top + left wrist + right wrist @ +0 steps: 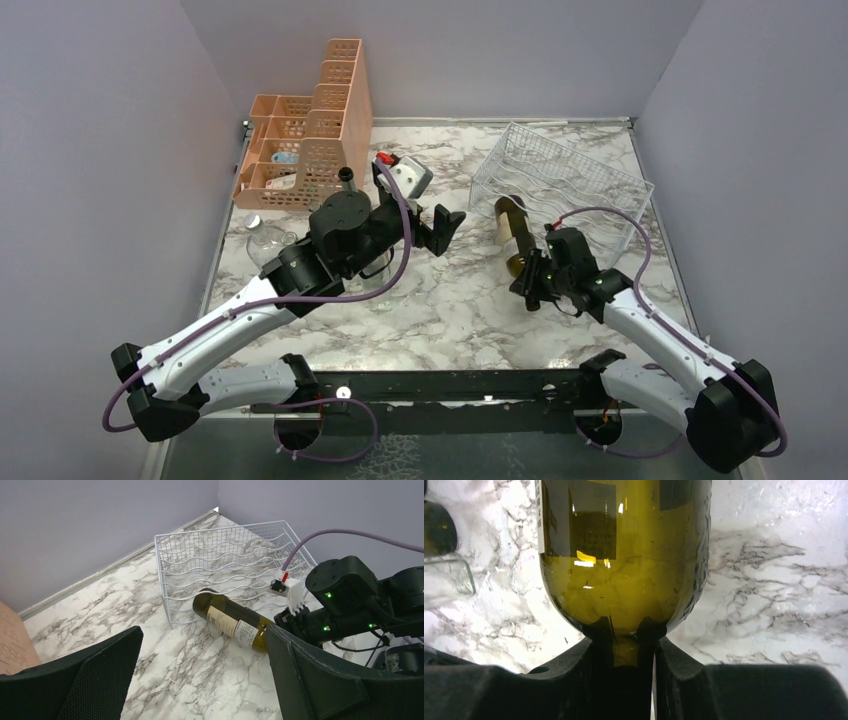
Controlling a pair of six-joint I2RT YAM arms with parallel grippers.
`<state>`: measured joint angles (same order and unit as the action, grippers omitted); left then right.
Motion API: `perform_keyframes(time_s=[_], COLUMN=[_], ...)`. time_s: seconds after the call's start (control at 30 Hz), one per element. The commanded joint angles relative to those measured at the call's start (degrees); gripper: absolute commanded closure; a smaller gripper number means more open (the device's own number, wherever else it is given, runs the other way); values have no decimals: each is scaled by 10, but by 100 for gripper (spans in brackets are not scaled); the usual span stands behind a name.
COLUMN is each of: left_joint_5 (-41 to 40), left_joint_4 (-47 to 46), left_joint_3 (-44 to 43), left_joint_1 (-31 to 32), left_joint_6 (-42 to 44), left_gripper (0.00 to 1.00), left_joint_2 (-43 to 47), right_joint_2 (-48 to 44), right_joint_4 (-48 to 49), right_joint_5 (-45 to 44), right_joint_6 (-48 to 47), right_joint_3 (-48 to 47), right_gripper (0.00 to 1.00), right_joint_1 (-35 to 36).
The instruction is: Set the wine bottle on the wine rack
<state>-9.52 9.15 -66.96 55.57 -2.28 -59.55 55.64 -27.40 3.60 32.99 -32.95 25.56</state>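
The wine bottle is crooked to the wine rack's wavy rows, which lie outward of it, so next I will turn my right gripper to square it with them, push outward between them and let go.
The wine bottle (514, 236) is olive-green glass with paper labels and lies level, its base pointing at the wine rack (560, 180). My right gripper (531, 279) is shut on the bottle's neck (622, 647), with the shoulder of the wine bottle (624, 555) just ahead of the fingers. In the left wrist view the base of the wine bottle (232, 621) sits at the front low edge of the wine rack (225, 562), a white wire frame with wavy rows. My left gripper (446, 226) stands open and holds nothing, left of the bottle; in its own view the left gripper (200, 680) has marble, the wine bottle and the wine rack in sight beyond the open fingers.
A peach perforated organizer (310, 130) stands at the back left. A clear glass jar (264, 238) sits beside my left arm, and a clear glass edge (449, 580) shows at the left of the right wrist view. Grey walls close in the marble table (450, 300) on three sides.
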Motion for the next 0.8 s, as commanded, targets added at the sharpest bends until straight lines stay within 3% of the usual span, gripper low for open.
perform_keyframes(time_s=[0.0, 0.13, 0.5, 0.77], left_joint_5=[-9, -9, -10, -9], left_joint_4=[-8, -9, -10, -10], left_joint_3=[-19, -21, -20, -22], left_joint_1=[0, 0, 0, 0], left_joint_6=[8, 8, 13, 16], left_gripper=[1, 1, 1, 1], left_joint_2=[15, 16, 15, 12], right_joint_2=[1, 23, 101, 148], right_joint_4=[204, 247, 447, 469], right_joint_5=[-64, -105, -59, -129], right_joint_6=[44, 84, 153, 183], right_joint_3=[3, 15, 39, 26], right_gripper=[99, 99, 99, 99], right_joint_1=[0, -1, 1, 1])
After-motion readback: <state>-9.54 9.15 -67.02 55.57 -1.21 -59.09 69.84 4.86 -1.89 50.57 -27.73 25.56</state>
